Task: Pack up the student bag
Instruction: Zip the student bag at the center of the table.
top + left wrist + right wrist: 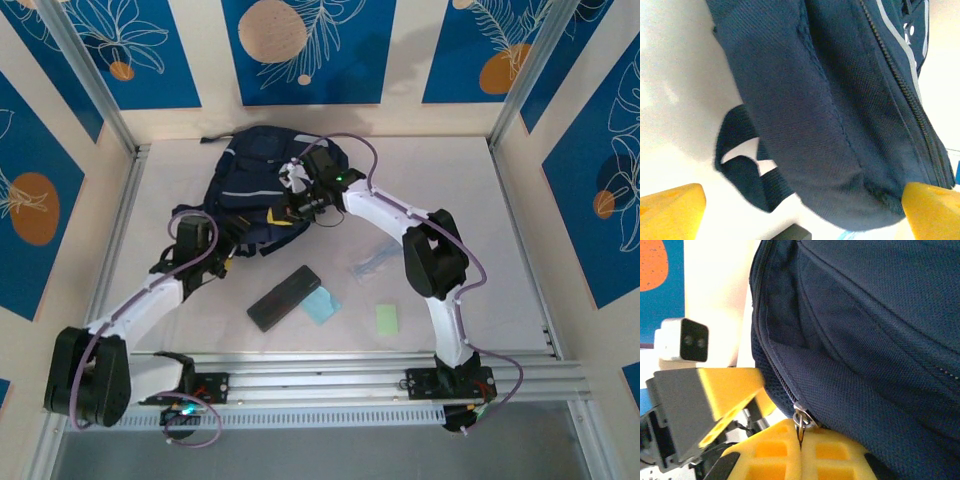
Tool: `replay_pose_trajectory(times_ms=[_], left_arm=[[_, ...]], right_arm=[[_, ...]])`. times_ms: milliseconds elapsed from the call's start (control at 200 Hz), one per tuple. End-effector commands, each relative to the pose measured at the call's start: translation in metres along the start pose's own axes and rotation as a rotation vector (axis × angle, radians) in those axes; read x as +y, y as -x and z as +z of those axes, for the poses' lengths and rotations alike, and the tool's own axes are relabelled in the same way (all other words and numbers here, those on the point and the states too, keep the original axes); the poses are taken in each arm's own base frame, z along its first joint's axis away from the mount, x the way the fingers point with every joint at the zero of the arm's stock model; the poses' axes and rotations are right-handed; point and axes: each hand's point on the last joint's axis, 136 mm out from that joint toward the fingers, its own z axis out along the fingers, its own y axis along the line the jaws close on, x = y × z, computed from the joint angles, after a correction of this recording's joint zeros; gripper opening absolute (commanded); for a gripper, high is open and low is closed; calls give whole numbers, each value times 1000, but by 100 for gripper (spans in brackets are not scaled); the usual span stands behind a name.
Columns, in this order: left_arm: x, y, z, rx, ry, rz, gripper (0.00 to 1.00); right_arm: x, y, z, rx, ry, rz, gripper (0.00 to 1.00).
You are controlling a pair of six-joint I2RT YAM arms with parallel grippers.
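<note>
The zipper pull is shut in my right gripper's fingers, so that gripper draws away from my left gripper along the bag's near edge [296,234] next, then releases it.
The student bag [258,180], dark navy with pale grey stripes, lies at the back left of the table. My right gripper [288,207] is at its near edge. In the right wrist view the yellow fingers [801,447] are shut on the metal zipper pull [801,419], where the zip track [771,360] ends. My left gripper [230,256] is at the bag's near-left corner. In the left wrist view it [800,215] stands wide open, with the bag's rounded bottom corner [840,150] between its fingertips [670,210]. A dark strap [740,167] loops beside it.
On the white table in front of the bag lie a slim black case [285,297], a light blue card [323,305], a green note [387,318] and a clear plastic item [372,264]. Frame posts and patterned walls enclose the table.
</note>
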Motion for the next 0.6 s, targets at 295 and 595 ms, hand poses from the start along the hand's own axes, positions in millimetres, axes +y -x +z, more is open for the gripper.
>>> replay_pose_trajectory(times_ms=[295, 595], left_arm=[[-64, 43, 36, -169, -205, -49, 0], [-46, 41, -12, -205, -111, 94, 0]], right_arm=[[23, -48, -11, 108, 96, -94, 0], [-160, -52, -88, 165, -609, -184, 0]])
